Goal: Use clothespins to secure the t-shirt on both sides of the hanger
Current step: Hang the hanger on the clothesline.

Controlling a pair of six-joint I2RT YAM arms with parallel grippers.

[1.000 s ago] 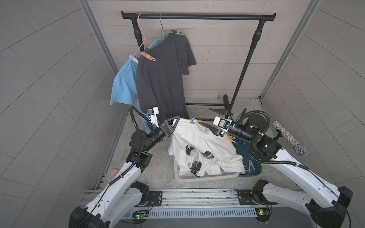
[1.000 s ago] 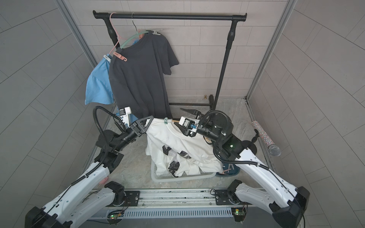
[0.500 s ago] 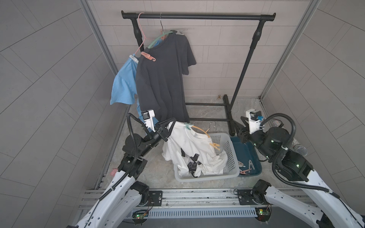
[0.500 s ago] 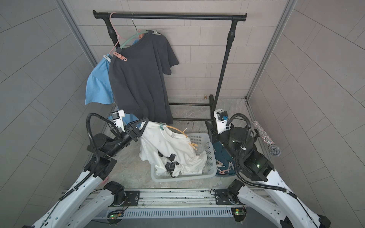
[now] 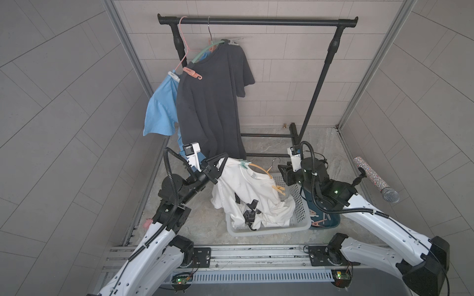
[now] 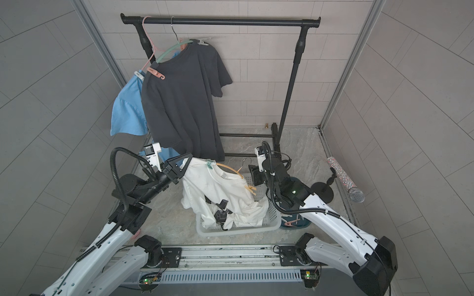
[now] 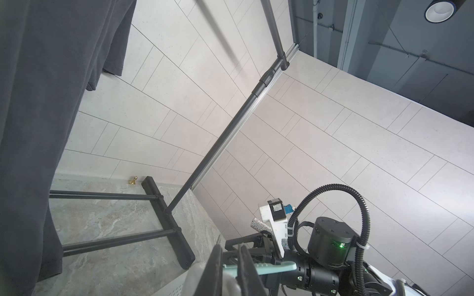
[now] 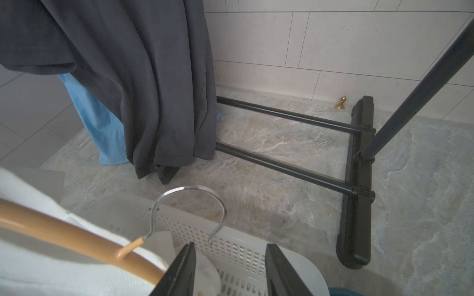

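The mint green clothespin already clips the shirt's shoulder (image 5: 226, 163) (image 7: 230, 284) close by, so my left gripper will open its fingers in place and let the shoulder go from between them.
A white t-shirt (image 5: 246, 189) hangs on a tan hanger (image 5: 259, 169) above a basket, seen in both top views. My left gripper (image 5: 221, 164) is shut on the shirt's left shoulder at the hanger's end. A mint green clothespin (image 5: 243, 164) is clipped right beside it and crosses the fingers (image 7: 218, 266) in the left wrist view. A pale yellow clothespin (image 5: 278, 189) sits on the right shoulder. My right gripper (image 5: 283, 174) stands open and empty just right of the hanger's metal hook (image 8: 189, 205), above the basket rim.
The white perforated basket (image 5: 300, 220) holds the shirt's lower part. A dark blue bin (image 5: 331, 220) with loose clothespins (image 5: 316, 223) stands to its right. Behind, a black rack (image 5: 256, 21) carries a dark t-shirt (image 5: 210, 102) and a blue one (image 5: 161, 112). A microphone (image 5: 374, 179) stands far right.
My right gripper left the shirt's right shoulder, pulled back to the right and now sits by the hook, jaws narrower. The yellow clothespin stays clipped. The left gripper kept its hold.
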